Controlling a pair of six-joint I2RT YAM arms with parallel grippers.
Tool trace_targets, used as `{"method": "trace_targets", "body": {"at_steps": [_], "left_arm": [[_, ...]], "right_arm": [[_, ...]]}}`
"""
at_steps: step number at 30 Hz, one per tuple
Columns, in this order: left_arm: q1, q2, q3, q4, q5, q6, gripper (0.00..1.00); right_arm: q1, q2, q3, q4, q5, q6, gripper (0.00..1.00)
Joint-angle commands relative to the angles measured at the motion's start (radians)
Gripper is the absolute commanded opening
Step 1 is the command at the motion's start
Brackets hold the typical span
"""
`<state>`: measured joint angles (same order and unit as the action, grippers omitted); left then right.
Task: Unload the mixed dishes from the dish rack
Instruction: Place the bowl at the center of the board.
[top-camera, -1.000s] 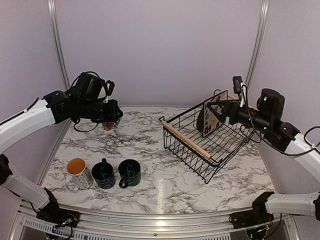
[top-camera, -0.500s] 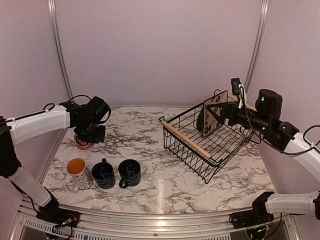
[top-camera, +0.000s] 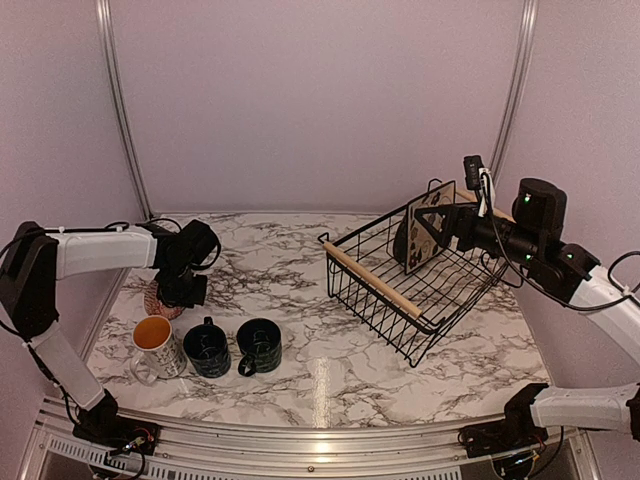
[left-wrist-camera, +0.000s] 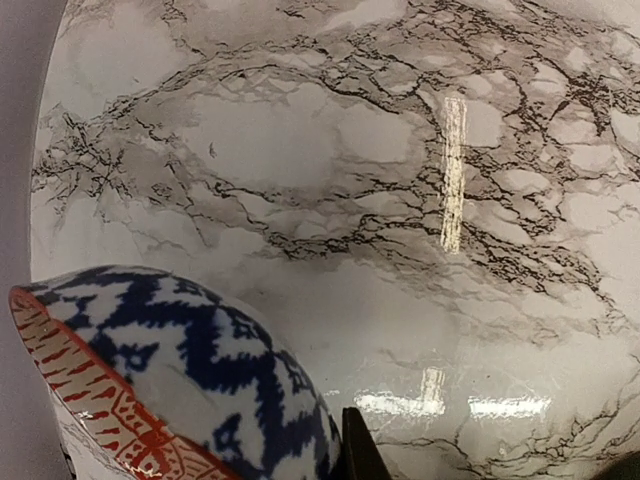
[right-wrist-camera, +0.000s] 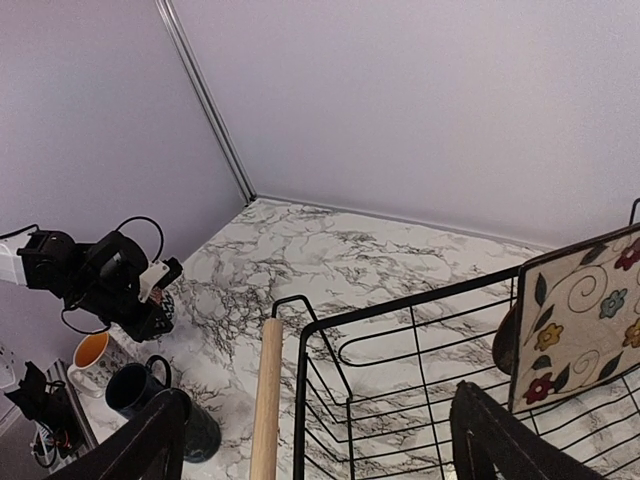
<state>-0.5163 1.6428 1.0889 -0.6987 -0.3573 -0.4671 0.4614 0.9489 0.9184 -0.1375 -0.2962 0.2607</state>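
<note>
My left gripper lowers the tilted bowl onto that clear patch of marble beyond the white mug next and releases it there.
My left gripper (top-camera: 188, 288) is shut on the small pinkish-red bowl (top-camera: 163, 299) and holds it low at the table's left edge, behind the mugs. In the left wrist view the bowl (left-wrist-camera: 170, 370) shows a blue zigzag outside and a red rim, tilted, with one finger (left-wrist-camera: 358, 455) against it. The white mug with orange inside (top-camera: 155, 345) and two dark mugs (top-camera: 207, 348) (top-camera: 259, 345) stand in a row at the front left. My right gripper (right-wrist-camera: 315, 450) is open above the black wire dish rack (top-camera: 375, 280). The square patterned plate (right-wrist-camera: 575, 320) leans inside the rack.
The rack (right-wrist-camera: 400, 305) sits at an angle on the right of the marble table, its wooden handle (right-wrist-camera: 266, 400) facing the middle. Purple walls close in the back and sides. Bare marble lies between the mugs and the rack.
My left arm has come down and to the left with the bowl, from above the back left to low behind the white mug. The right arm has not moved.
</note>
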Motion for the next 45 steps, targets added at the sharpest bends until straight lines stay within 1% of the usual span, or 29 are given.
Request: {"method": "trace_targets", "body": {"at_steps": [1,5,14,17,21,25,30,38,42,45], "left_arm": [[0.01,0.025,-0.016,0.046,0.014,0.008,0.0],[0.011,0.039,-0.025,0.055,0.025,0.01,0.0],[0.01,0.061,-0.044,0.065,0.03,0.018,0.12],[0.011,0.06,-0.043,0.064,0.032,0.023,0.2],[0.01,0.05,-0.035,0.055,0.041,0.027,0.28],[0.011,0.015,-0.018,0.039,0.046,0.031,0.42],[0.009,-0.047,0.009,0.021,0.064,0.042,0.55],[0.01,-0.16,0.098,-0.024,0.108,0.088,0.68],[0.01,-0.231,0.175,-0.035,0.153,0.13,0.76],[0.01,-0.288,0.248,-0.032,0.191,0.16,0.8]], "right_arm": [[-0.004,-0.019,0.014,-0.033,0.018,-0.004,0.89],[-0.004,-0.018,0.01,-0.032,0.02,-0.002,0.88],[-0.005,-0.012,0.007,-0.026,0.016,0.003,0.89],[-0.004,-0.012,0.007,-0.03,0.017,0.005,0.88],[-0.005,-0.015,0.01,-0.038,0.021,0.007,0.89],[-0.005,-0.013,0.011,-0.044,0.028,0.01,0.88],[-0.004,0.002,0.015,-0.045,0.031,0.022,0.89],[-0.005,0.051,0.036,-0.071,0.037,0.053,0.9],[-0.004,0.085,0.053,-0.091,0.052,0.076,0.98],[-0.003,0.112,0.067,-0.108,0.076,0.096,0.98]]}}
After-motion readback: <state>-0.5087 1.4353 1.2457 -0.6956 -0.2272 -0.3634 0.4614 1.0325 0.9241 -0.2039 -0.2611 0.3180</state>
